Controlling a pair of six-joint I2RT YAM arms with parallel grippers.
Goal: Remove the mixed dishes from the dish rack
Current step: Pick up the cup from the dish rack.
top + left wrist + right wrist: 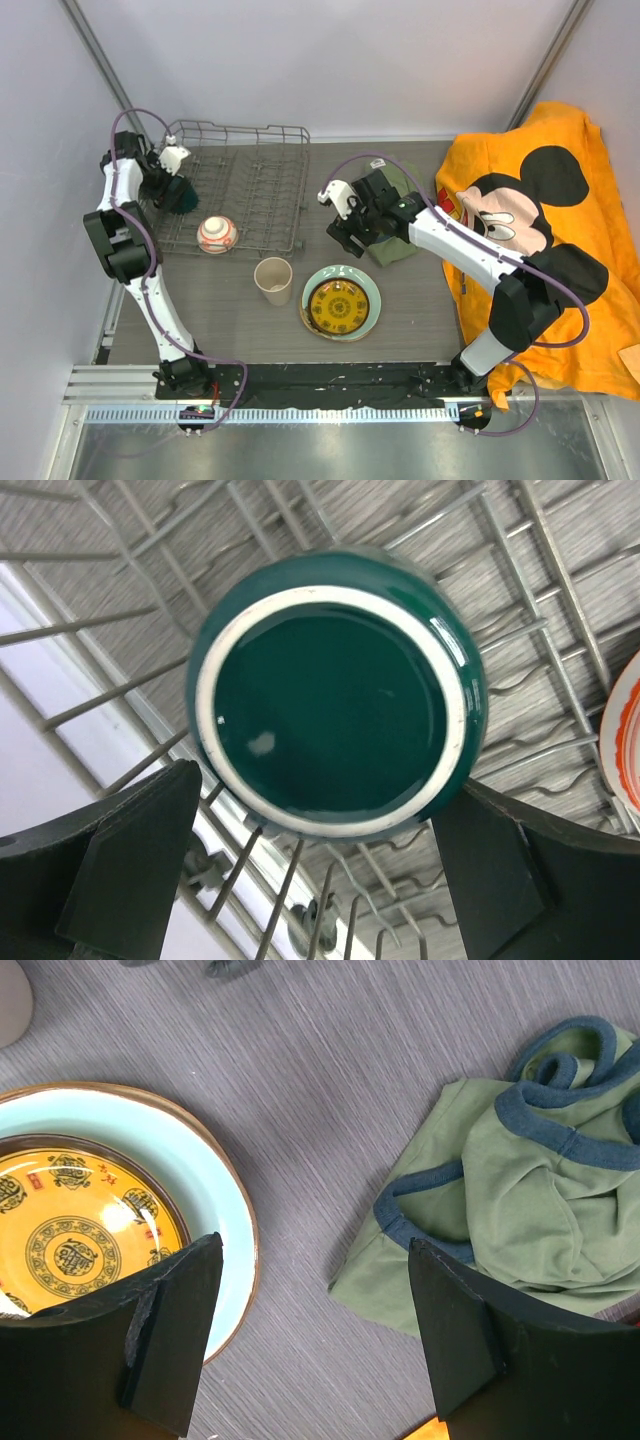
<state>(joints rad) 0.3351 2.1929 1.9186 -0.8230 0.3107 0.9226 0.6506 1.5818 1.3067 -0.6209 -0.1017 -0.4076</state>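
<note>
The upside-down mug's handle is between my open fingers by the rack's end wires, so my left gripper will go down to it and close there.
The grey wire dish rack (262, 190) stands at the back left. A dark green mug (176, 196) sits upside down in its left end; its base fills the left wrist view (335, 705). My left gripper (172, 182) is open, with a finger on each side of the mug (320, 875). A red-and-white bowl (217, 234) lies upside down in the rack's front. A beige cup (273, 279) stands on the table. The small yellow plate (338, 306) lies on the pale green plate (368, 295). My right gripper (346, 230) is open and empty over bare table (315, 1340). The cream floral plate is out of view.
An olive-green garment (396, 222) lies right of my right gripper, also in the right wrist view (520, 1190). An orange Mickey Mouse blanket (540, 220) covers the right side. The bowl's rim shows at the right edge of the left wrist view (625, 740).
</note>
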